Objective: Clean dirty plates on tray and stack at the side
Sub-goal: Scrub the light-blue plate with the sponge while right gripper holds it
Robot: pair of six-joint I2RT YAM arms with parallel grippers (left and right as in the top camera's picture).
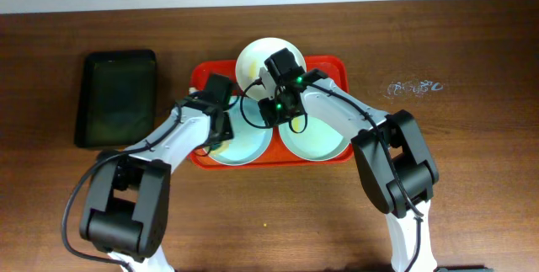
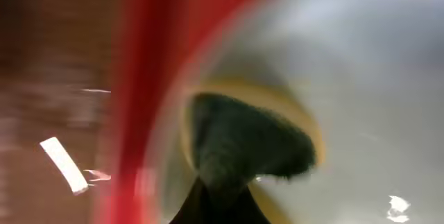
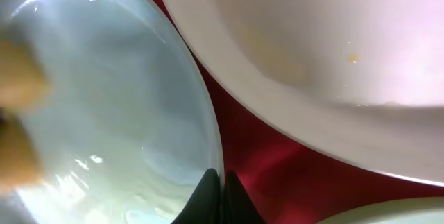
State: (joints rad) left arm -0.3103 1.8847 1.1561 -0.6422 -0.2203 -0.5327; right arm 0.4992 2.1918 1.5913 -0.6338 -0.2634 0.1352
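Next, my right gripper needs to carry the plate up, to the right in the overhead view, then down onto the tabletop (image 1: 397, 69) beside the tray, as that spot is bare.
The red-orange tray (image 1: 333, 68) holds all three plates. The white plate (image 1: 253, 57) lies at the back, with small yellowish smears in the right wrist view (image 3: 347, 57). A light-blue plate (image 1: 244, 146) lies front left and a mint-green one front right. My left gripper (image 1: 217, 136) is shut on a yellow sponge with a dark green face (image 2: 243, 144), pressed on the light-blue plate (image 2: 374, 78) near its rim. My right gripper (image 3: 220, 182) is shut on the right rim of that same plate (image 3: 104, 99); it also shows in the overhead view (image 1: 271, 110).
A smaller black tray (image 1: 118, 95) lies on the wooden table left of the red tray. Faint white marks (image 1: 413, 88) are on the table at the right. Both arms cross over the red tray's front half.
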